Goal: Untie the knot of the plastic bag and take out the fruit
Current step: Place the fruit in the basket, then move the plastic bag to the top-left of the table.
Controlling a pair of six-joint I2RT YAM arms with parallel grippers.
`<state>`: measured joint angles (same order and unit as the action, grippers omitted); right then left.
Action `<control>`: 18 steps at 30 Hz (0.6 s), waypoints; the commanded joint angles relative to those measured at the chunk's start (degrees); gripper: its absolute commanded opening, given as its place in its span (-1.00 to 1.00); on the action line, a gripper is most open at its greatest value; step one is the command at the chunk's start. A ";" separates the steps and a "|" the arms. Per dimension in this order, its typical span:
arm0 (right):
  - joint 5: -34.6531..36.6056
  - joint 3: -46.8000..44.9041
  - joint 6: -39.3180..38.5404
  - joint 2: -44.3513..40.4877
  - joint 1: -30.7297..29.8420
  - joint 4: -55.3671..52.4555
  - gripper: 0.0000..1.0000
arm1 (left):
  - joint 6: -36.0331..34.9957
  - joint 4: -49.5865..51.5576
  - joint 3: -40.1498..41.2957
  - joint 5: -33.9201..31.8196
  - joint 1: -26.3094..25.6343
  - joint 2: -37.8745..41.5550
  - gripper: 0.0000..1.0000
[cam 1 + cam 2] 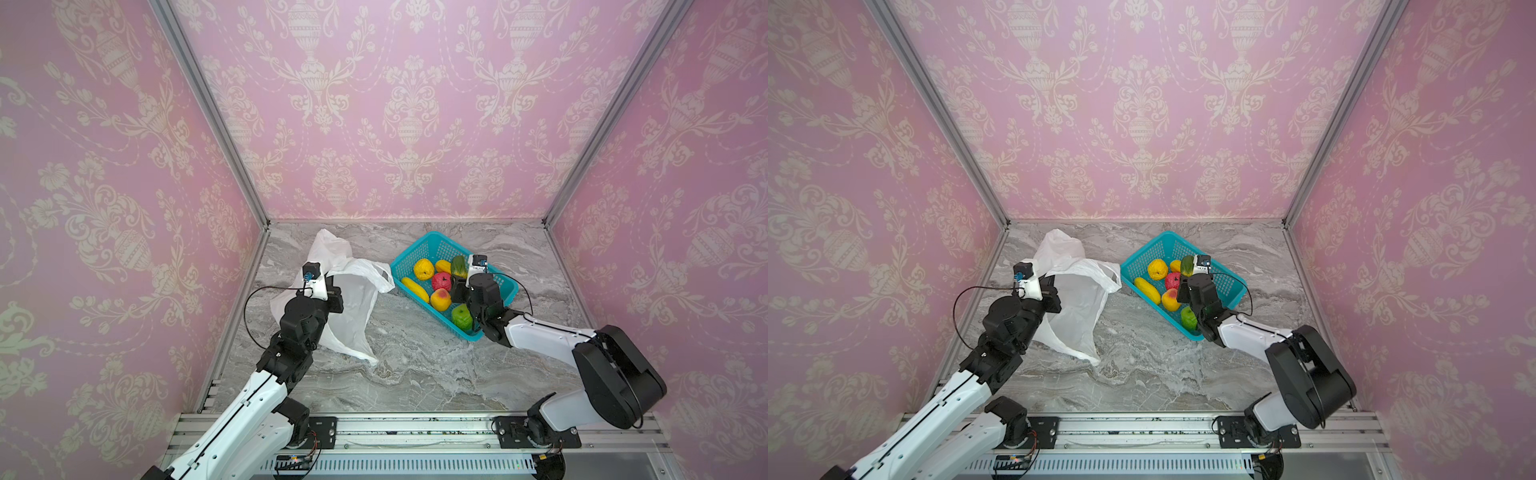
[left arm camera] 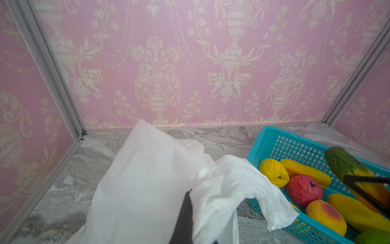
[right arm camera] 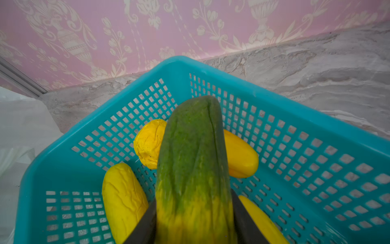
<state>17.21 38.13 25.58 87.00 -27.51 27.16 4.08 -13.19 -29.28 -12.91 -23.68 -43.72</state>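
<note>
My left gripper carries the fold of the bag outward next and releases it at the bag's far end (image 1: 324,240) (image 2: 141,128), since the bag lies slack and that end lies outward.
The white plastic bag (image 1: 353,307) (image 1: 1075,307) lies crumpled and slack on the left of the marble table. My left gripper (image 1: 334,291) (image 2: 188,202) is shut on a fold of it. The knot does not show. At the right, my right gripper (image 1: 457,284) (image 3: 194,198) is shut on a long green-and-orange fruit (image 1: 459,266) (image 3: 194,147), holding it just above the teal basket (image 1: 428,243) (image 3: 179,63). Inside the basket lie a yellow round fruit (image 1: 424,269), a red one (image 1: 441,281), a yellow oblong one (image 1: 414,289), a peach-coloured one (image 1: 440,299) and a green one (image 1: 462,316).
Pink patterned walls close in the table on three sides, with aluminium posts (image 1: 257,208) at the back corners. One tail of the bag (image 2: 274,202) drapes against the basket's near corner. An aluminium rail (image 1: 415,432) carrying both arm bases runs along the front edge.
</note>
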 commanded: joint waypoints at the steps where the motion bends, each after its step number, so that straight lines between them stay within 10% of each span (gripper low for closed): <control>1: -1.75 3.23 4.24 1.45 0.21 0.92 -0.47 | -12.66 -1.14 -1.89 8.78 0.57 -1.80 -1.00; 18: -2.20 -0.22 5.24 -3.97 6.60 -3.01 0.41 | -37.77 -19.75 -17.51 28.24 7.74 -21.69 -1.00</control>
<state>16.67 39.18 29.80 84.31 -21.91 24.73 -29.56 -30.63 -43.66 7.81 -19.79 -62.02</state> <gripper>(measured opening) 0.693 0.046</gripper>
